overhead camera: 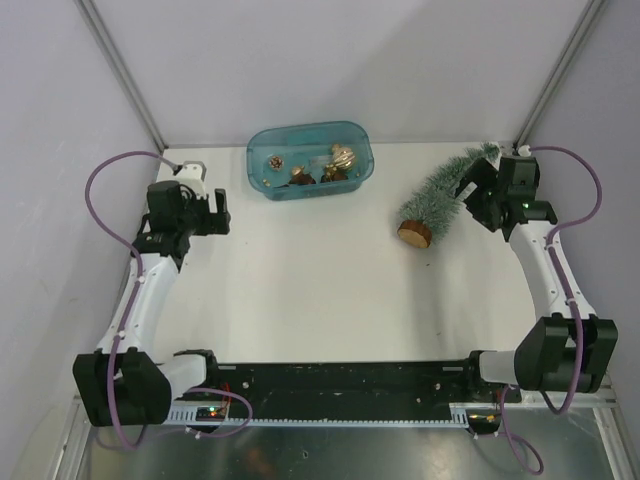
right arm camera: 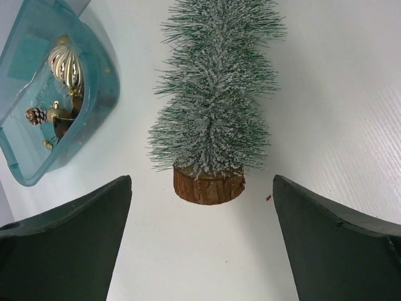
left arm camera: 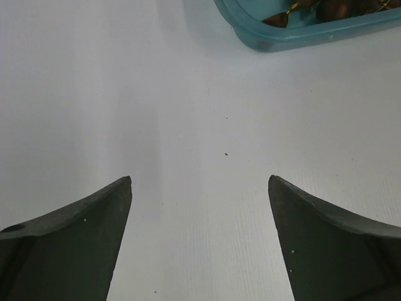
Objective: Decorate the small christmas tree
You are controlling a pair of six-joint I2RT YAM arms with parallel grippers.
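The tree is lying on its side below my fingertips, so my right gripper should next go down past the wood-slice base [overhead camera: 415, 233] onto the branches of the small christmas tree [overhead camera: 440, 195].
The small christmas tree [overhead camera: 440, 195] lies on its side at the right of the table, with its wood-slice base [overhead camera: 415, 233] towards the middle and its tip towards the back right corner. My right gripper [overhead camera: 472, 190] is open and empty, right beside the tree's upper part. In the right wrist view the tree [right arm camera: 213, 106] fills the middle, and its base [right arm camera: 208, 185] sits between my open right gripper's [right arm camera: 202, 180] fingers, untouched. My left gripper [overhead camera: 222, 212] is open and empty over bare table, left of the tub. It also shows in the left wrist view [left arm camera: 199, 180].
A teal tub [overhead camera: 258, 172] at the back centre holds a gold ornament [overhead camera: 343, 155], a pine cone [overhead camera: 275, 160] and brown ornaments. The tub also shows in the right wrist view [right arm camera: 25, 157] and the left wrist view [left arm camera: 301, 39]. Walls close the back and sides.
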